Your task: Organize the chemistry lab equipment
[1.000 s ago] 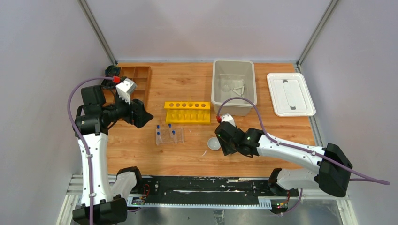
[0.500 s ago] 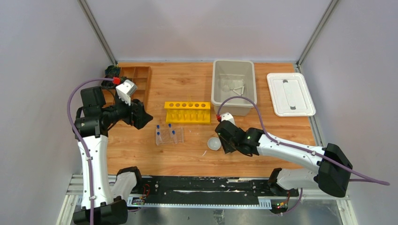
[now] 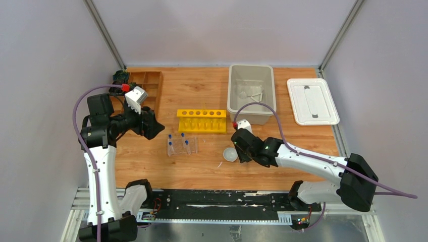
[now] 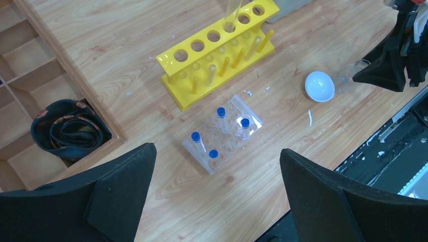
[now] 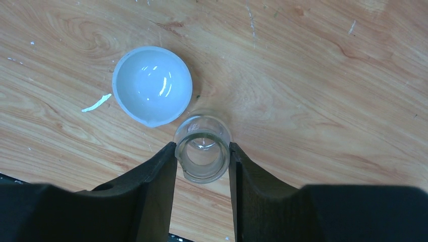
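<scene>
Next, my right gripper lifts the beaker over the rim of the grey bin outward of it, already holding glassware, and releases it down in the bin's near end [image 3: 259, 107].
My right gripper [image 5: 202, 151] is shut on a small clear glass beaker [image 5: 203, 150], its fingers pressing both sides, just beside the white round bowl [image 5: 151, 85] on the table. From above, the bowl [image 3: 230, 154] lies left of that gripper [image 3: 242, 150]. My left gripper [image 4: 217, 154] is open and empty, held high over the clear plastic rack [image 4: 227, 136] with several blue-capped tubes [image 4: 220, 113]. The rack [image 3: 181, 145] stands mid-table. The white triangle [image 3: 258, 96] lies in the grey bin [image 3: 231, 91] with other glassware.
A yellow tube rack [image 3: 202, 121] stands behind the clear rack, with one glass tube [image 4: 232, 12] in it. The brown wooden compartment tray [image 3: 159, 93] is at the back left and holds a black coil [image 4: 68, 128]. A white lid [image 3: 312, 101] lies at the back right.
My right gripper with the beaker has shifted slightly towards the far side. The bowl and racks have not moved. The left arm has barely moved.
</scene>
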Robot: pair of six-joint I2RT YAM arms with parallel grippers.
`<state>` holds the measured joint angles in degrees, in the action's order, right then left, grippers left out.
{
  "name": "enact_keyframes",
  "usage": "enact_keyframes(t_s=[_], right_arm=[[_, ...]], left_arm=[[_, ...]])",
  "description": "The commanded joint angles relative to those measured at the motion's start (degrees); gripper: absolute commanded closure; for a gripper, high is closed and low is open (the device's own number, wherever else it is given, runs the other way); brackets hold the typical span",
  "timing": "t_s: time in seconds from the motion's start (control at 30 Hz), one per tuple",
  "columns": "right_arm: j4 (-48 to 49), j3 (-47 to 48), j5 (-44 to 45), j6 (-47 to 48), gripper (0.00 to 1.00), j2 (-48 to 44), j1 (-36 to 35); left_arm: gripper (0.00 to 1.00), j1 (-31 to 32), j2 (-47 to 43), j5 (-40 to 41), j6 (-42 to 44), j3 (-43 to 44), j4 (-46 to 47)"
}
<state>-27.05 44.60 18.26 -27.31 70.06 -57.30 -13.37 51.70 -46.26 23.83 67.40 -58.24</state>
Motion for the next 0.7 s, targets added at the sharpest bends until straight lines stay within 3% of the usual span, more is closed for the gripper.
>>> enact_keyframes(t_s=[0.0, 0.07, 0.1, 0.33, 0.47, 0.67], right_arm=[[-0.4, -0.8, 0.4, -0.4, 0.86, -0.2, 0.8], [-2.5, 0.4, 0.4, -0.4, 0.98, -2.0, 0.8], [-3.3, 1.0, 0.5, -0.3, 1.00, -3.2, 0.8], [-11.3, 9.5, 2.4, 2.2, 1.00, -10.8, 0.8], [-15.9, 18.9, 4.0, 5.3, 1.00, -11.3, 2.7], [-19.4, 32.5, 1.5, 11.3, 1.00, -4.6, 13.5]], left_arm=[[0.01, -0.2, -1.0, -0.6, 1.0, -0.4, 0.0], [0.02, -0.2, -0.9, -0.7, 1.0, -0.3, 0.0], [0.02, -0.2, -0.7, -0.8, 0.9, -0.2, -0.1], [0.03, -0.2, -0.4, -0.9, 0.8, 0.4, 0.0], [0.04, -0.2, -0.1, -1.3, 0.6, 1.4, 0.0], [0.08, -0.2, 0.7, -2.2, 0.1, 2.2, 0.0]])
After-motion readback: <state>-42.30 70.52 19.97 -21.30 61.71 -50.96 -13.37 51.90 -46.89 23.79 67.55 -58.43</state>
